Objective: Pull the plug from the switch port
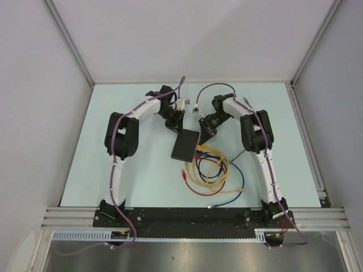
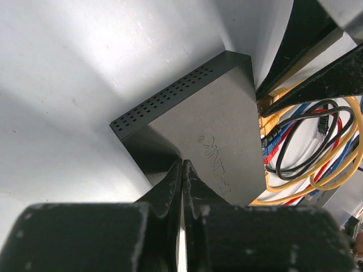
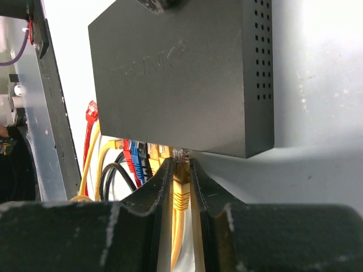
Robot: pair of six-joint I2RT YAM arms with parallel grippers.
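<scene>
The robot should pull the yellow plug to the clear tabletop by the grey cable end (image 1: 245,105), which lies outward of the right gripper and to its right in the top view.
The switch (image 1: 187,146) is a flat matte-black box in the middle of the table, with yellow, red and blue cables plugged into its near-right edge. My left gripper (image 2: 182,162) is shut and empty, its tips pressed on the top of the switch (image 2: 210,124) at one end. My right gripper (image 3: 181,163) is shut on a yellow plug (image 3: 181,184) at the socket edge of the switch (image 3: 181,73). The plug's clear tip shows just below that edge. In the top view the left gripper (image 1: 174,124) and the right gripper (image 1: 204,135) flank the switch's far end.
Loose yellow, red and blue cables (image 1: 212,170) coil on the table near-right of the switch. Red and blue plugs (image 3: 131,160) sit in ports beside the gripped one. Grey walls and metal frame posts surround the pale table (image 1: 113,170).
</scene>
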